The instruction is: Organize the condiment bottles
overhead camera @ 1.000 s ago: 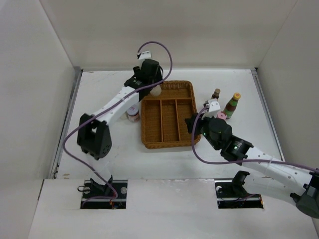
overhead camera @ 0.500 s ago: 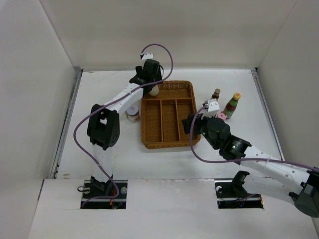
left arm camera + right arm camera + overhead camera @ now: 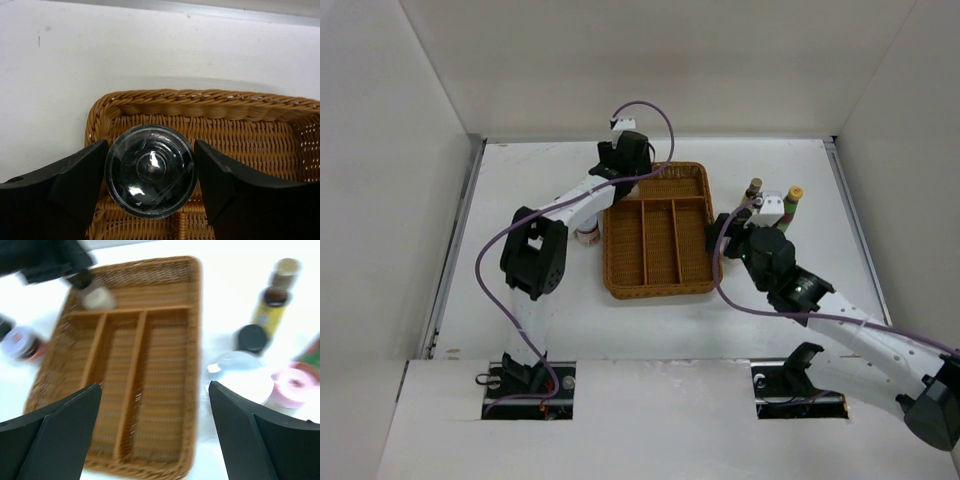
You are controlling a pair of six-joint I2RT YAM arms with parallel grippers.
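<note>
Next I will shift my right gripper toward the right in its wrist view and down over the silver-lidded bottle (image 3: 241, 376), since the lid lies off-centre below my open fingertips.
A white bottle with a clear-domed dark cap (image 3: 150, 170) stands in the far left corner of the wicker tray (image 3: 200, 97). My left gripper (image 3: 150, 171) straddles it, open, with a small gap at the right finger. From above, the left gripper (image 3: 628, 170) hides the bottle. My right gripper (image 3: 155, 430) is wide open and holds nothing above the tray's right rim (image 3: 195, 340). Right of the tray stand a dark sauce bottle (image 3: 272, 300), a black-lidded jar (image 3: 251, 337), a pink-lidded jar (image 3: 290, 385) and a yellow-capped green-red bottle (image 3: 793, 195).
A small jar with red on it (image 3: 586, 236) stands on the table left of the tray (image 3: 608, 270), under the left arm. The tray's three long compartments (image 3: 150, 380) hold nothing. White walls close the table in at the back and on both sides.
The left gripper set the white bottle into the tray's far left corner and loosened its jaws. The right gripper opened wide and swung toward the bottles on the right.
</note>
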